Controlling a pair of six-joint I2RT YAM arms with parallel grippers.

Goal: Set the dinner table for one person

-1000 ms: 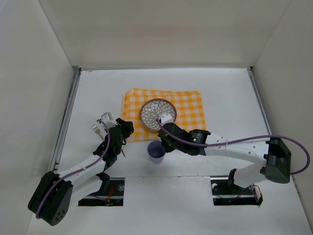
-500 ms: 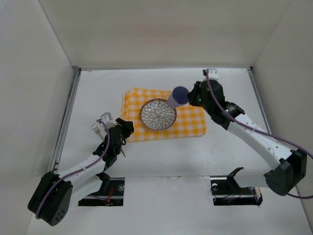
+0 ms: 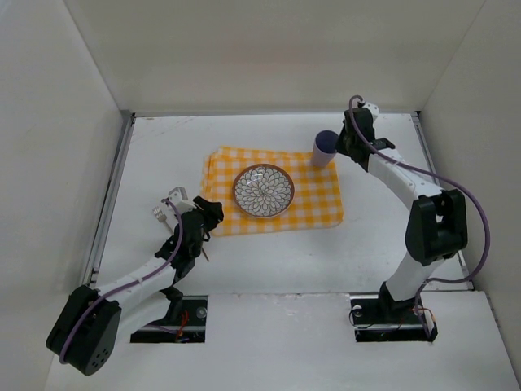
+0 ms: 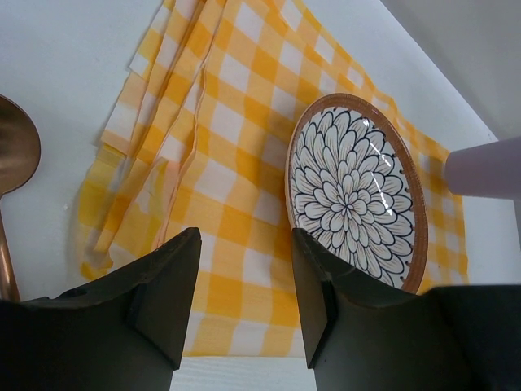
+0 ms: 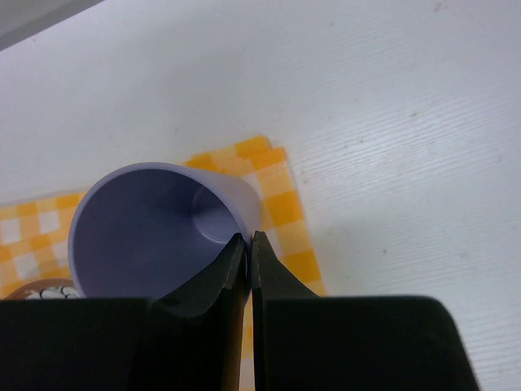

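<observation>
My left gripper shifts toward the left in the wrist view next and lowers onto the copper spoon's handle, since that lies below it on that side.
A lilac cup stands at the far right corner of the yellow checked mat on the white dinner table. My right gripper is shut on the cup's rim, one finger inside and one outside. A patterned plate sits mid-mat; it also shows in the left wrist view. My left gripper is open and empty over the mat's near left corner. A copper spoon lies left of the mat.
A fork head lies left of the left gripper. White walls enclose the table on the left, right and far sides. The arm bases sit at the near edge.
My right arm carried the cup from the near side of the mat, over the plate, to the mat's far right corner. The left arm has not moved.
</observation>
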